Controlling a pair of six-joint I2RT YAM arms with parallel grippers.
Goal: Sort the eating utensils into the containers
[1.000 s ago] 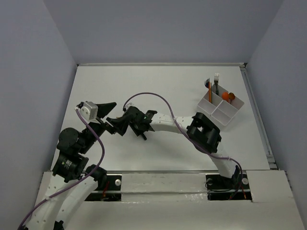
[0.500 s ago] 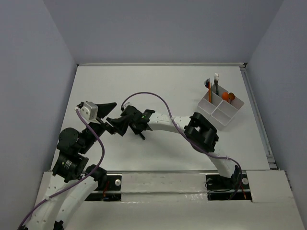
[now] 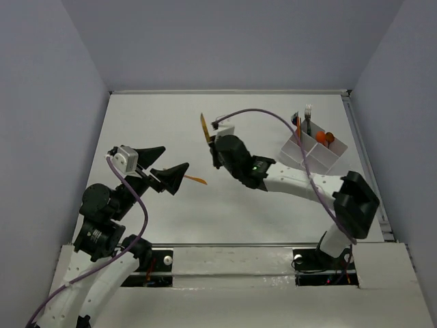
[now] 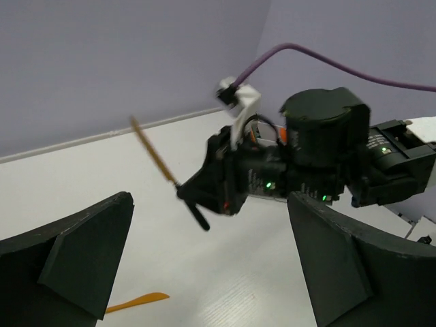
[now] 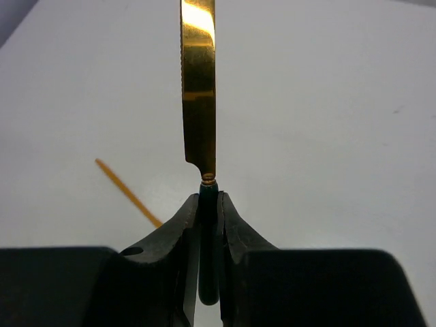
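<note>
The knife (image 3: 204,128) should next go toward the right in the top view with my right gripper, over the section of the box with the orange stick (image 3: 295,146), and be released, since utensils stand there.
My right gripper (image 3: 212,147) is shut on the dark teal handle of a gold-bladed knife (image 3: 204,128) and holds it above the table's middle, blade pointing away. In the right wrist view the jaws (image 5: 208,204) pinch the handle and the blade (image 5: 198,88) stands straight up. My left gripper (image 3: 171,158) is open and empty at the left; its fingers (image 4: 82,252) frame the right gripper and the knife (image 4: 153,153). A thin orange utensil (image 3: 196,180) lies on the table beside the left fingertips and also shows in both wrist views (image 4: 136,301) (image 5: 126,193). The white divided box (image 3: 314,156) stands at the back right.
The box's far compartments hold a silver fork (image 3: 308,116), dark forks (image 3: 295,120) with an orange stick, and an orange spoon (image 3: 325,137). Its near compartments look empty. Grey walls enclose the table on three sides, and a rail (image 3: 365,164) runs along its right edge.
My right arm has swung from beside the left gripper toward the back and right, lifting the knife. The orange utensil on the table now shows. The left arm has stayed still.
</note>
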